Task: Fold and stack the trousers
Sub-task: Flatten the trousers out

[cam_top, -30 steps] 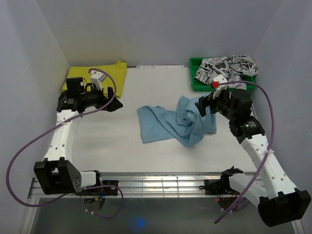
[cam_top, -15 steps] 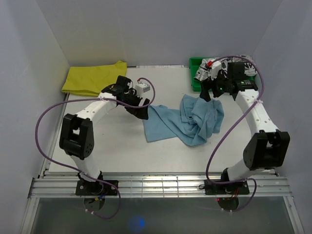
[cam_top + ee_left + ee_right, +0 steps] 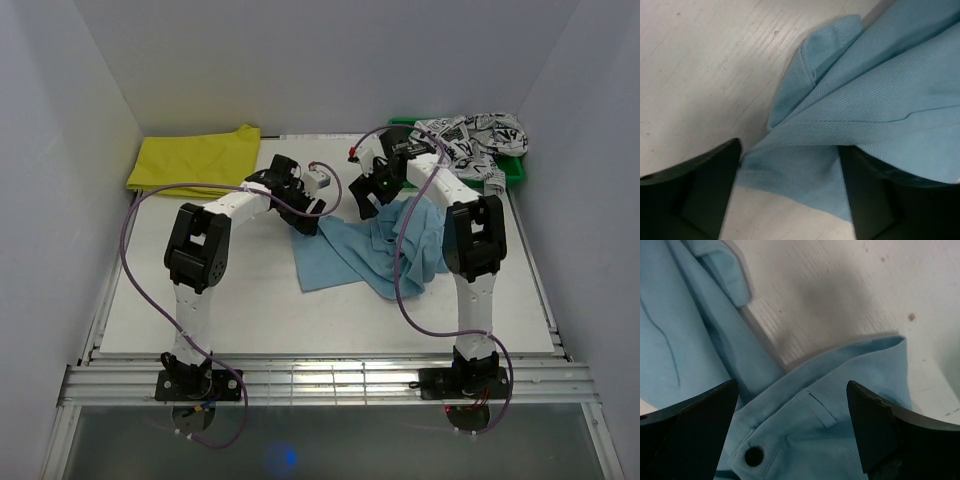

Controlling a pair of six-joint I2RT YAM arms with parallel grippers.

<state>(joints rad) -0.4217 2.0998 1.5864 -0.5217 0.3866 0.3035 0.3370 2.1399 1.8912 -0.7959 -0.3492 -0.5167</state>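
Note:
My right gripper comes down and a little back onto the trousers' waistband [image 3: 840, 390] by the belt loop [image 3: 807, 399] next, because the waistband lies below its open fingers.
The light blue trousers [image 3: 372, 252] lie crumpled in the middle of the table. My left gripper [image 3: 320, 213] sits low at their far left corner. In the left wrist view that corner [image 3: 800, 170] lies between the two dark fingers [image 3: 702, 192], and the left gripper [image 3: 790, 192] is open. My right gripper [image 3: 372, 192] hangs over the trousers' far edge. Under it, in the right wrist view, the waistband [image 3: 840, 390] shows a black button [image 3: 754, 455] and a belt loop. The right gripper [image 3: 790, 435] is open, its jaws straddling the band.
A yellow garment [image 3: 195, 160] lies flat in the far left corner. A green bin [image 3: 404, 172] at the far right holds a black-on-white printed garment [image 3: 470, 135]. White walls close in the left, right and far sides.
Both arms have swung inward from the table's sides. The left gripper has come down on the trousers' far left corner, the right one over the waistband. The trousers are still crumpled.

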